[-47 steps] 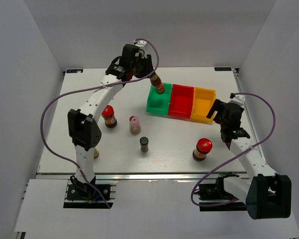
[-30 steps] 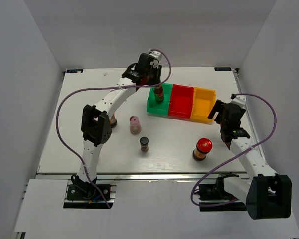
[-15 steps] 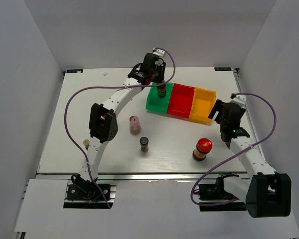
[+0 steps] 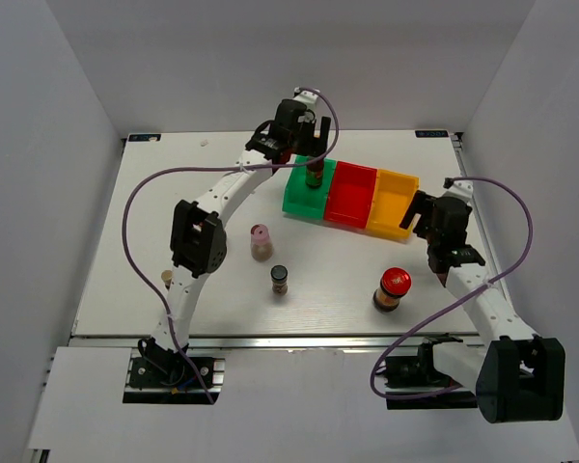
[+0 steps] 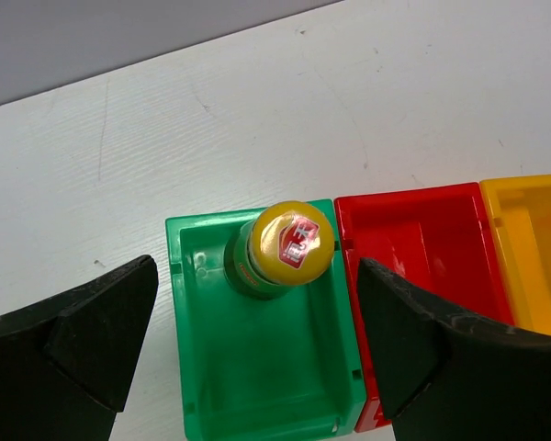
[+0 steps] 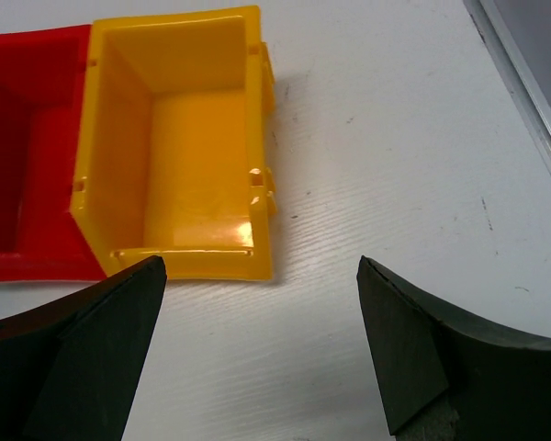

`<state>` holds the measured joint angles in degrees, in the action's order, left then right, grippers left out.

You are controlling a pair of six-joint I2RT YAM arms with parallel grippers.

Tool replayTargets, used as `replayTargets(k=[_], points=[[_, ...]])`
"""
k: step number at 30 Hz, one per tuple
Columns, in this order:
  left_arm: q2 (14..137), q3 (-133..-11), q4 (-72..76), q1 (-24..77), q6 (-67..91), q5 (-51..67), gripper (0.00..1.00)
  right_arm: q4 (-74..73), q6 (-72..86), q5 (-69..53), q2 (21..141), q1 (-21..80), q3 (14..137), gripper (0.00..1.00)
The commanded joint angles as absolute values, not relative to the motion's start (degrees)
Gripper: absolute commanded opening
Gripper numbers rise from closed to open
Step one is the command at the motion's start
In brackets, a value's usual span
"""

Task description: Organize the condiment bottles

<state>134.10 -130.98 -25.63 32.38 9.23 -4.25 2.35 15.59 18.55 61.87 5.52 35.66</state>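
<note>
My left gripper should next swing back and down onto the yellow bottle cap (image 4: 166,276), which is to its left in the top view, still outside the bins.
A slim dark bottle with a yellow cap (image 5: 287,246) stands upright at the far end of the green bin (image 5: 257,377). My left gripper (image 5: 257,276) hangs open above it, a finger on each side and neither touching. From above, this bottle (image 4: 315,175) sits just below the left gripper (image 4: 309,152). On the table stand a pink-lidded jar (image 4: 261,241), a small black-lidded jar (image 4: 279,280) and a red-lidded jar (image 4: 392,287). A yellow bottle cap (image 4: 167,279) peeks out beside the left arm. My right gripper (image 6: 262,271) is open over bare table beside the yellow bin (image 6: 174,138).
The green bin (image 4: 297,198), red bin (image 4: 350,198) and yellow bin (image 4: 390,204) stand in a row at the back centre. The red bin (image 6: 18,184) and yellow bin hold nothing. The left arm's elbow (image 4: 195,239) hides part of the table's left side.
The left gripper carried the slim bottle over the green bin, set it down upright and opened, letting it go. The right arm has barely moved.
</note>
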Motion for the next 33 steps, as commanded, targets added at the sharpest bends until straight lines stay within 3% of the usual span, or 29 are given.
replayTargets(k=[1,6,12,17,22,27,33], points=[[126.1,-129.6,-24.6,32.5,9.0,-3.5,0.98,3.2,13.6,12.5,58.5,5.4,39.3,0.89],[113.1,-112.8,-20.1,32.4,9.8,-6.9,0.98,3.3,10.2,-1.5,56.2,6.8,43.1,0.89],[91.1,-86.5,-17.6,29.4,19.4,-16.1,0.98,1.0,4.0,-0.3,60.1,26.7,49.0,0.89],[75.4,-66.5,-22.6,25.0,30.8,-21.7,0.98,-1.3,3.3,-4.7,67.3,35.1,54.3,0.89],[64.2,-61.3,-35.7,24.3,39.6,-31.7,0.98,-1.1,0.5,-0.3,74.2,44.9,57.0,0.89],[58.9,-64.0,-56.1,24.2,49.0,-35.6,0.98,-0.6,3.2,-0.3,76.2,45.2,56.9,0.89],[50.0,-60.8,-70.4,24.2,58.6,-38.3,0.98,2.7,4.0,6.9,75.9,45.3,55.1,0.89]])
